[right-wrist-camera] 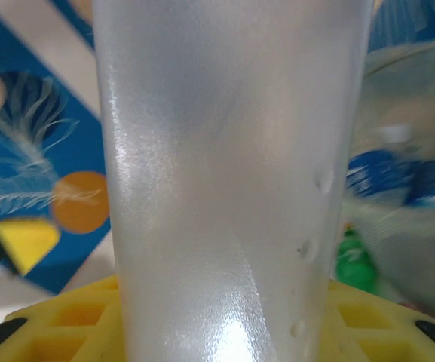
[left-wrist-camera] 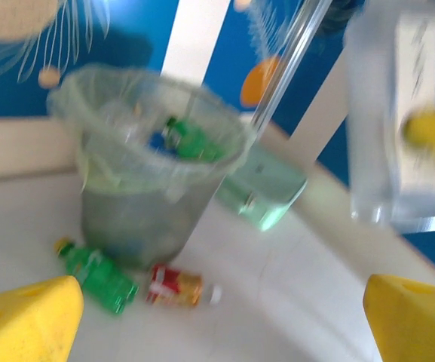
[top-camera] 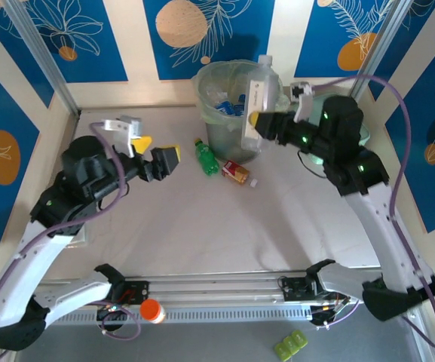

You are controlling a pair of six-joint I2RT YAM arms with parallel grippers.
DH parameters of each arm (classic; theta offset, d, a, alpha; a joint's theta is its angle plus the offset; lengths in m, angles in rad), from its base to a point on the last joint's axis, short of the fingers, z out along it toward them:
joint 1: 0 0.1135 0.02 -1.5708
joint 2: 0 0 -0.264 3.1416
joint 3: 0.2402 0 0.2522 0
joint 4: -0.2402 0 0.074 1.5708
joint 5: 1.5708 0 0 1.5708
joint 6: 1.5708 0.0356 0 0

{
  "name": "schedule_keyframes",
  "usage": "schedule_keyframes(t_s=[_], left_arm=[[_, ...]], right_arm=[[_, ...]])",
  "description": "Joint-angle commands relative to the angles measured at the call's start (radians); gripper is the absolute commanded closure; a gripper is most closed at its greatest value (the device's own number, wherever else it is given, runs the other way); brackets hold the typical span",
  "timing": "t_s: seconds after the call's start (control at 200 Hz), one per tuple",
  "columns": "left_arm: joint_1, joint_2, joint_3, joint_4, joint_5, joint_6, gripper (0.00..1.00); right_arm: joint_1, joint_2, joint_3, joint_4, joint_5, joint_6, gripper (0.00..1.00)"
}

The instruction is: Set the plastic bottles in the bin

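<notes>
I need to swing my right gripper outward over the bin's opening (top-camera: 233, 93) (right-wrist-camera: 413, 143) next, then lower it to let go of the frosted bottle inside, because the bottle still hangs by the bin's rim.
My right gripper (top-camera: 258, 121) is shut on a large frosted clear plastic bottle (top-camera: 261, 96), held upright just over the right rim of the bin (top-camera: 228, 136). In the right wrist view that bottle (right-wrist-camera: 232, 181) stands between the yellow pads (right-wrist-camera: 375, 320). Several blue-labelled bottles (right-wrist-camera: 387, 177) and green ones lie inside the bin (left-wrist-camera: 145, 204). A green bottle (top-camera: 206, 157) and a red-and-brown labelled bottle (top-camera: 236, 172) lie on the table at the bin's foot. My left gripper (top-camera: 157, 148) hangs open and holds nothing, left of them; its fingertips (left-wrist-camera: 29, 320) frame both bottles (left-wrist-camera: 100, 275) (left-wrist-camera: 176, 286).
A flat mint-green box (left-wrist-camera: 266, 196) sits behind and right of the bin. A small white cap (top-camera: 253, 182) is on the red bottle's neck. Metal frame posts (top-camera: 40, 56) rise at the back corners. An orange-capped item (top-camera: 151, 311) and a green piece (top-camera: 290, 345) lie below the front rail.
</notes>
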Motion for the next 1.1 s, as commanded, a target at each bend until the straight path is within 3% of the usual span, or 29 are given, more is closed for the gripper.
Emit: schedule_keyframes(t_s=[0.0, 0.2, 0.58, 0.68, 0.9, 1.095], left_arm=[[-0.004, 0.027, -0.034, -0.139, -0.039, 0.037, 0.05], [-0.005, 0.002, -0.082, -0.118, 0.014, 0.024, 0.05], [-0.005, -0.004, -0.124, -0.128, 0.007, 0.028, 0.04], [-0.005, 0.0, -0.127, -0.126, 0.005, 0.028, 0.04], [-0.005, 0.008, -0.137, -0.126, 0.0, 0.03, 0.04], [-0.005, 0.019, -0.152, -0.115, -0.004, 0.026, 0.03]], right_arm=[[-0.026, 0.152, 0.136, -0.119, 0.213, -0.135, 0.64], [-0.08, 0.456, 0.446, -0.143, 0.274, -0.19, 0.63], [-0.08, 0.945, 1.049, -0.429, 0.322, -0.255, 0.63], [-0.058, 0.976, 1.053, -0.456, 0.335, -0.295, 0.63], [-0.003, 0.919, 0.863, -0.406, 0.404, -0.431, 0.58], [0.024, 0.953, 0.864, -0.397, 0.357, -0.552, 0.49]])
